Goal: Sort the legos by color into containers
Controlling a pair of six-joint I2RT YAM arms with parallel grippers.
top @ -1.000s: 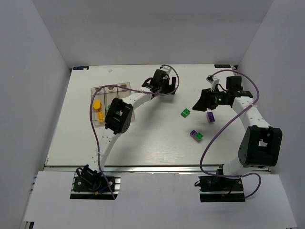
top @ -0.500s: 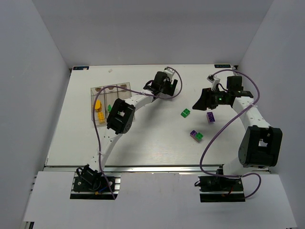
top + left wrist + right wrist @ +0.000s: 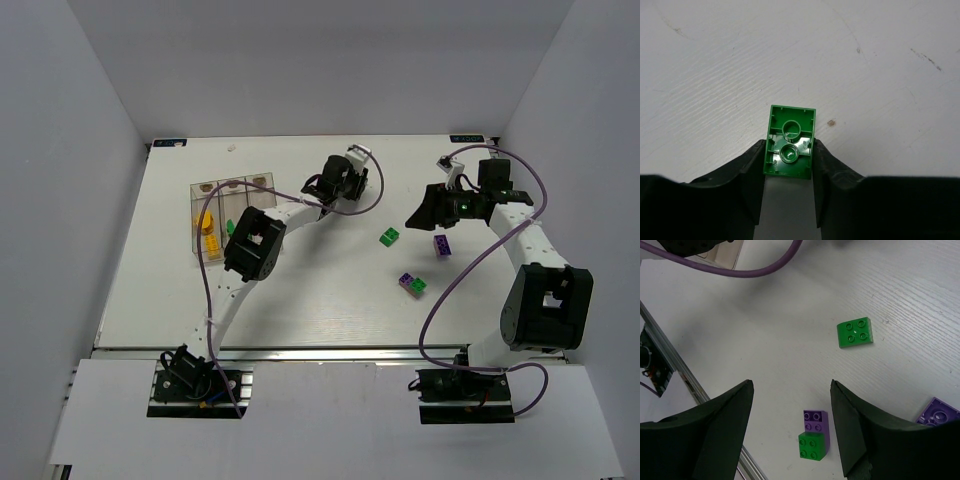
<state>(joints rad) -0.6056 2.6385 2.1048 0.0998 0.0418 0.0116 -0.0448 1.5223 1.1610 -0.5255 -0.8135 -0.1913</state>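
Note:
A green lego lies at the middle container, so I will next move my left gripper up and left in the top view, then lower it over that container.
In the left wrist view my left gripper is shut on a green lego, its hollow underside facing the camera, just over the white table. From above, the left gripper sits at the back centre and hides that brick. My right gripper hangs open above the table; its jaws stand wide with nothing between them. Below it lie a green lego, a purple lego with a green one on it and another purple lego. The containers hold yellow legos and a green one.
The left arm's forearm crosses over the right part of the containers. A purple cable hangs across the upper left of the right wrist view. The table's metal front rail runs along the near edge.
The left jaws have closed from wide open onto the green lego, and the left gripper has shifted slightly to the right. The right arm has not moved.

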